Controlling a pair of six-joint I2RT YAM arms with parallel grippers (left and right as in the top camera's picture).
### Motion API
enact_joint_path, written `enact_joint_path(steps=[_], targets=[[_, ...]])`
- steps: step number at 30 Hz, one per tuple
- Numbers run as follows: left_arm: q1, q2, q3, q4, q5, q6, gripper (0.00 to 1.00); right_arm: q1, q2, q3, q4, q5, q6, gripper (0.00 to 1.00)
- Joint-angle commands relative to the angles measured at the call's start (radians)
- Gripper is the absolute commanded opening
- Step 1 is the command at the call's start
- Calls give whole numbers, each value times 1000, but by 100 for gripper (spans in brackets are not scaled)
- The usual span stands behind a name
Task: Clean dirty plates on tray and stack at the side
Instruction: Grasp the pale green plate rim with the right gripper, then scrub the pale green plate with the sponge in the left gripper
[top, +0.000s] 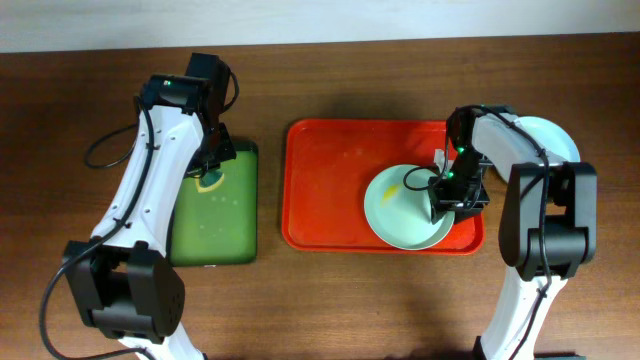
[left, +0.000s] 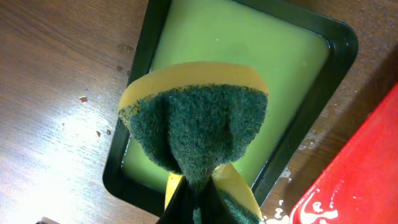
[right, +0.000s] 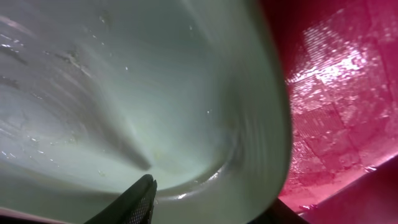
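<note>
My left gripper moves toward the red tray's plate next and wipes, since a yellowish smear shows. It then returns over the dark green tray to release the sponge (left: 196, 118).
A pale-mint plate (top: 398, 208) with a yellowish smear lies on the right part of the red tray (top: 330, 180). My right gripper (top: 455, 195) is closing on this plate's right rim. In the right wrist view the plate (right: 155, 93) fills the frame, with one finger on top and the other under the rim (right: 205, 211). A second plate (top: 553, 140) lies on the table right of the tray, partly hidden by my right arm. My left gripper (top: 213, 165) is shut on a green and yellow sponge (left: 196, 118) above the dark green tray.
The dark green tray (top: 215, 215) holds green liquid and stands left of the red tray; its rim shows in the left wrist view (left: 311, 124). Water drops lie on the wooden table (left: 62, 124) beside it. The red tray's corner (left: 360, 174) is close by.
</note>
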Motion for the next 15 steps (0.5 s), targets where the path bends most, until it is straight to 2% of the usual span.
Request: enact_joint_path(steps=[1,4,7,12,13,15], targets=[[3,-9,-3,0,12,9,0,6,3,-11,29,-16,50,41],[3,-9,-3,4,69,25,0,7,3,-11,121,-26,166,11],[-11,-9,-8,66,286,167,0,34,3,-11,235,-84,172,11],[-163,-2,-102,225,309,166,0,80,3,-12,357,-85,247,8],[-192,0,-124,269,310,166,0,91,3,-12,367,-96,180,4],[-252,13,-147,344,313,166,0,121,3,-12,370,-165,-11,4]])
